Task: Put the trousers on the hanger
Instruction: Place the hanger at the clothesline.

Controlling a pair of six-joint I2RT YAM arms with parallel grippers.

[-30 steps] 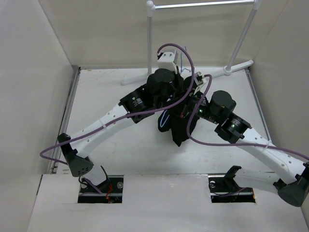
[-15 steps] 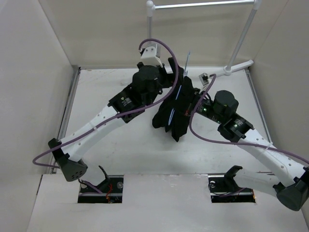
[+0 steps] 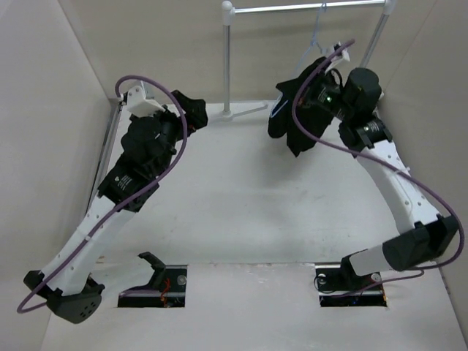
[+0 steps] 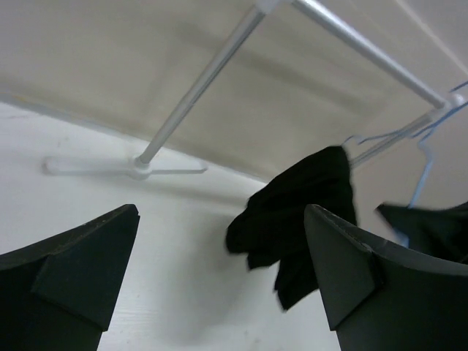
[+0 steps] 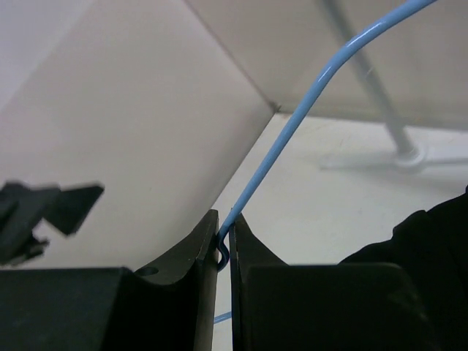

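Observation:
My right gripper carries the hanger outward toward the white rack bar [image 3: 322, 6] next, then releases its wire, because the hanger's hook reaches up beside that bar.
The black trousers [image 3: 289, 121] hang folded over the thin pale-blue hanger [image 3: 316, 33], held up in the air at the back right. My right gripper [image 3: 323, 89] is shut on the hanger; in the right wrist view its jaws pinch the blue wire [image 5: 307, 110] at a small bend [image 5: 223, 247], with trouser cloth [image 5: 428, 245] at the lower right. The hanger's hook reaches up beside the rack rail [image 3: 307, 7]; I cannot tell whether it rests on it. My left gripper [image 3: 194, 110] stands open and holds nothing, far left of the trousers [image 4: 292, 219].
The white garment rack stands along the back wall, with its left pole [image 3: 227, 58], its foot [image 3: 238, 112] and a slanted right pole [image 3: 369, 51]. Side walls close in the table [image 3: 241, 212] on both sides. Purple cables loop off both arms.
My left gripper has opened, let go of the trousers and swung back to the far left. My right arm has lifted the hanger with the trousers up to the rack rail.

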